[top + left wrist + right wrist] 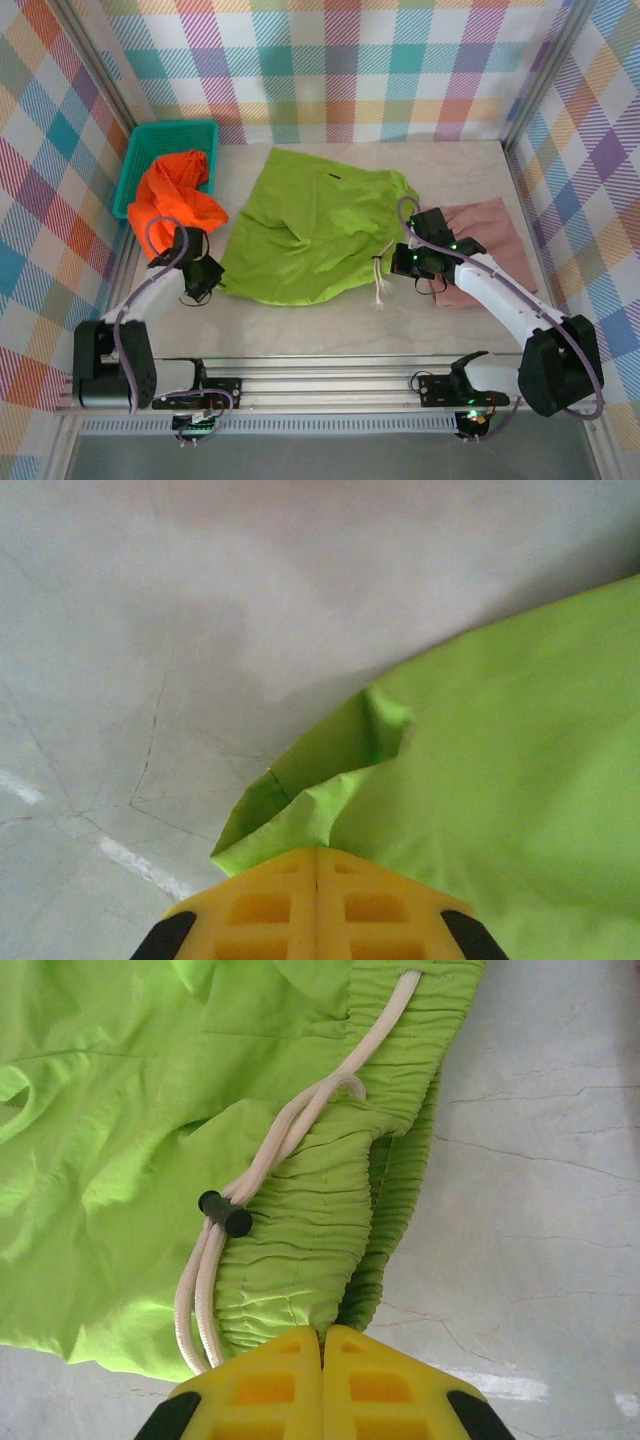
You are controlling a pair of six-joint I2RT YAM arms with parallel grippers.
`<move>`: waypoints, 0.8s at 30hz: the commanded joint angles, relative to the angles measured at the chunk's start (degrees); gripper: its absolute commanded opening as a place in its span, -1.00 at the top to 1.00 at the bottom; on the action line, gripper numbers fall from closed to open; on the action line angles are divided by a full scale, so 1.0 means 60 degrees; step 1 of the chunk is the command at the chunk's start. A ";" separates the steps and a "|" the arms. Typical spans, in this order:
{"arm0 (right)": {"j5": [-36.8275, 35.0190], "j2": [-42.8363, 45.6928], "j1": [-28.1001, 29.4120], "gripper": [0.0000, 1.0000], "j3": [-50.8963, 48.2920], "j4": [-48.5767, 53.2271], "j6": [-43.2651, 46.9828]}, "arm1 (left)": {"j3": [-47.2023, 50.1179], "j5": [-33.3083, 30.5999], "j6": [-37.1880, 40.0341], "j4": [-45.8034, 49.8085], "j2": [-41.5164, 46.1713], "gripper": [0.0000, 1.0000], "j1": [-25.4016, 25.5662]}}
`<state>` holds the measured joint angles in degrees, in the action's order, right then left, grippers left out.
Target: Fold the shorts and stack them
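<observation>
My right gripper lifts the shorts' pinched waist next, carries it outward over the waist's far end (pixel 402 187) and releases it, since the green shorts (pixel 310 225) lie spread out unfolded.
Lime green shorts (pixel 310 225) lie spread across the middle of the table. My left gripper (pixel 205 280) is shut on their near left corner, and the folded hem (pixel 300 800) bunches at its yellow fingertips (pixel 316 852). My right gripper (pixel 405 262) is shut on the gathered elastic waist (pixel 320 1230) at the shorts' right end, with cloth pinched between its tips (pixel 322 1332). A white drawstring with a black toggle (pixel 224 1213) runs along that waist. Orange shorts (pixel 175 200) spill out of the basket at the left. Pink shorts (pixel 490 240) lie at the right, partly under my right arm.
A teal mesh basket (pixel 160 135) stands in the back left corner. Plaid walls close in the table on three sides. A bare strip of pale tabletop (pixel 330 325) runs between the green shorts and the metal rail (pixel 320 385) at the near edge.
</observation>
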<state>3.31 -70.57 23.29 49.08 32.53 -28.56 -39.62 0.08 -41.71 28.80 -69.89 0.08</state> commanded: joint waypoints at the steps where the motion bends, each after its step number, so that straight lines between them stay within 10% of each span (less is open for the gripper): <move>1: -0.0288 0.0580 -0.0022 1.00 0.0315 0.0587 0.0350 | -0.1006 -0.0687 0.0355 0.1403 0.1430 1.00 -0.0071; 24: 0.0005 0.2934 -0.0058 1.00 0.2637 0.2499 0.0475 | -0.7529 -0.0531 0.1313 0.4307 0.3058 1.00 -0.0071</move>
<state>3.18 -53.89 23.24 62.98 46.00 -26.06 -81.91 -3.88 -35.24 54.08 -50.43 0.08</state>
